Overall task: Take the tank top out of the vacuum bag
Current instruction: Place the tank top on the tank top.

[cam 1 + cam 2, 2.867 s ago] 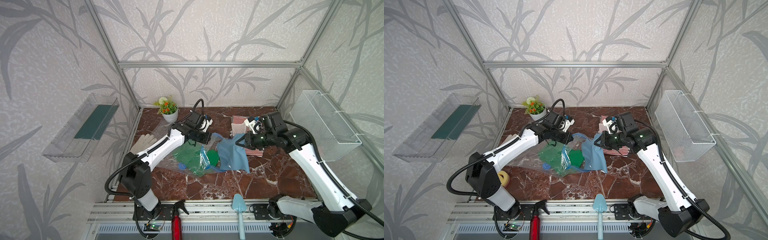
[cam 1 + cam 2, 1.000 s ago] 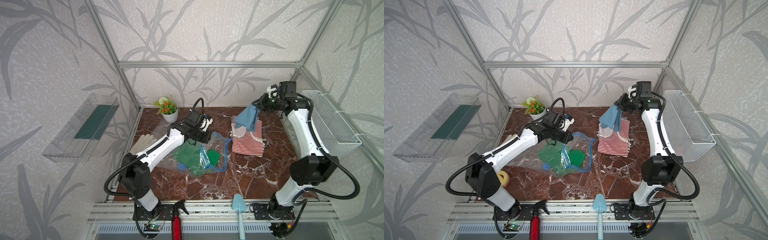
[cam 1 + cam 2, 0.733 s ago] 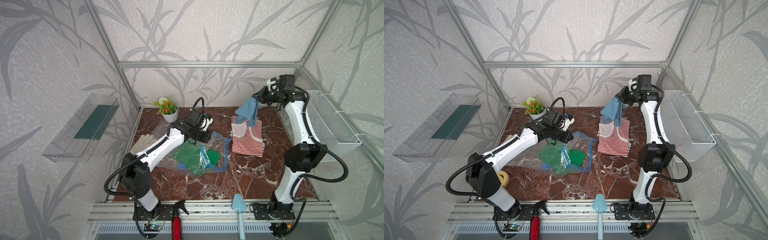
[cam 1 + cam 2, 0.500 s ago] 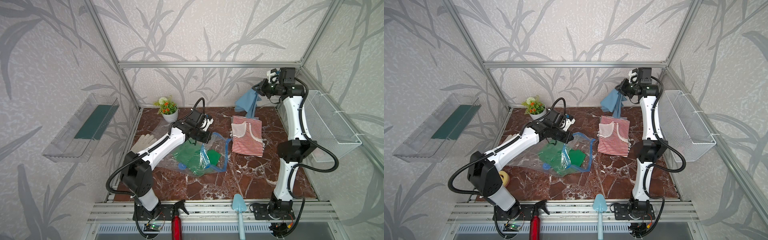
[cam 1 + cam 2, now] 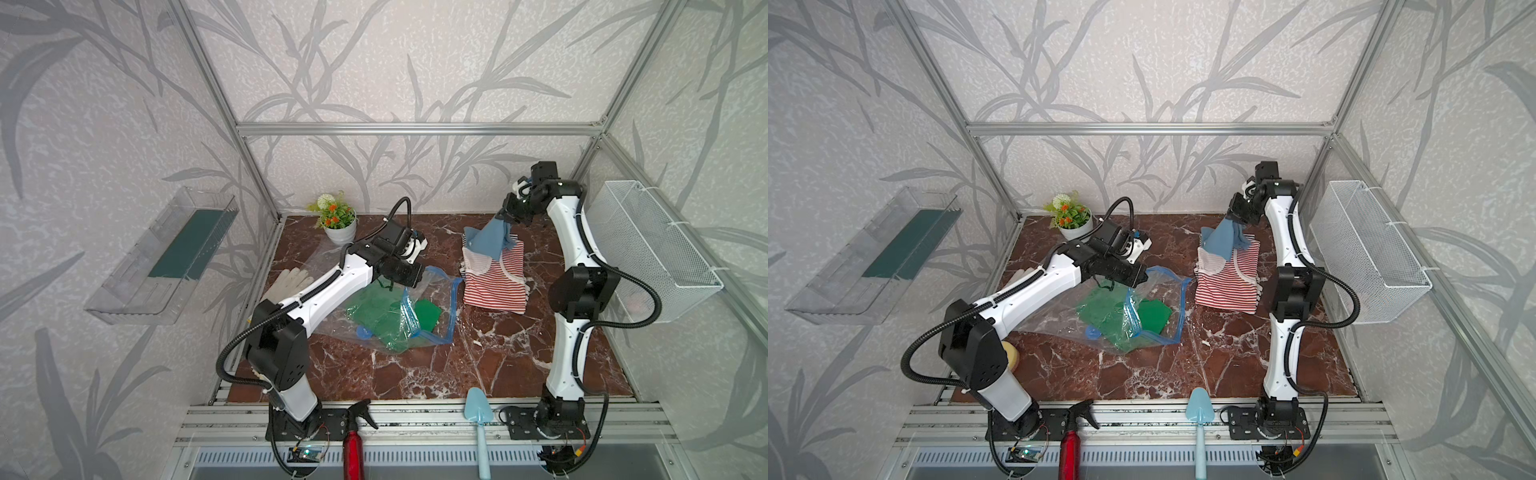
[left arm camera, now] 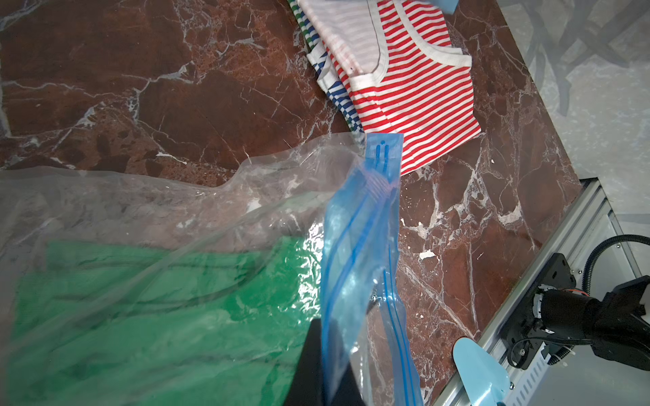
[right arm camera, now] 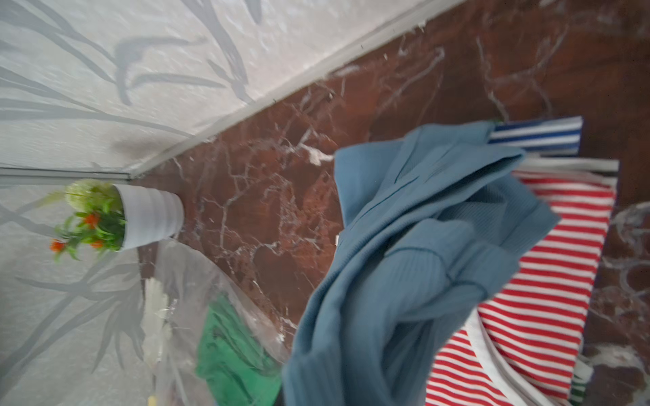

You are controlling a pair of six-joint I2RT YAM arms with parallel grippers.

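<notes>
I need to move my right gripper down and back next, toward my base, onto the striped tops below it, to release the tank top whose end rests there.
The vacuum bag (image 5: 386,328), clear crinkly plastic with a blue zip strip (image 6: 362,246), lies mid-table in both top views with green garments (image 5: 376,309) inside. My left gripper (image 5: 409,276) is shut on the vacuum bag's strip edge and holds it raised; in the left wrist view the dark fingers (image 6: 309,355) pinch the blue strip. My right gripper (image 5: 509,214) is shut on the blue tank top (image 5: 490,239), fully outside the bag. It hangs at the back right, its lower end over a pile of striped tops (image 5: 494,278). The cloth (image 7: 404,263) hides the right jaws in the right wrist view.
A potted plant (image 5: 338,222) stands at the back left and a white glove (image 5: 286,282) lies by the left arm. A wire basket (image 5: 652,253) hangs on the right wall, a clear shelf (image 5: 166,253) on the left. A blue spade (image 5: 478,411) and red spray bottle (image 5: 353,440) lie on the front rail.
My right gripper raised the blue tank top from just over the striped pile at the back right, then lowered it toward the pile again. The left gripper kept its hold on the bag.
</notes>
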